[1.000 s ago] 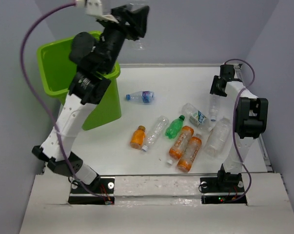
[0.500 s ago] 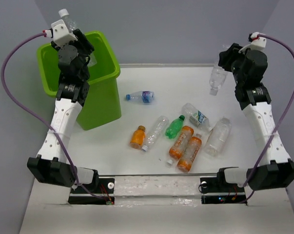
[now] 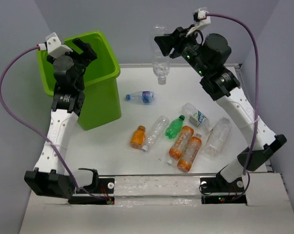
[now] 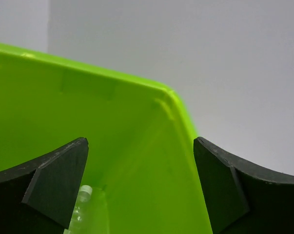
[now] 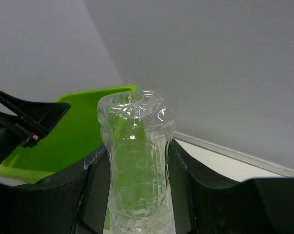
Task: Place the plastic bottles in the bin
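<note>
The clear bottle hangs outside the bin's rim, so next I should move my right gripper to the left in the top view, over the bin's opening, to release it.
My left gripper hangs open over the lime-green bin with nothing between its fingers. In the left wrist view a clear bottle lies inside the bin. My right gripper is high over the table's back middle, shut on a clear plastic bottle that hangs cap down. The right wrist view shows that bottle squeezed between the jaws of the gripper. Several bottles lie on the table: a blue-labelled one, a green one and three orange ones.
Clear bottles lie among the orange ones mid-table, one with a label. Grey walls close in the table at the back and both sides. From the right wrist I see the bin and the left gripper to the left.
My left gripper has opened over the bin and the clear bottle it held is gone from it. My right arm has swung left and up, carrying its clear bottle.
</note>
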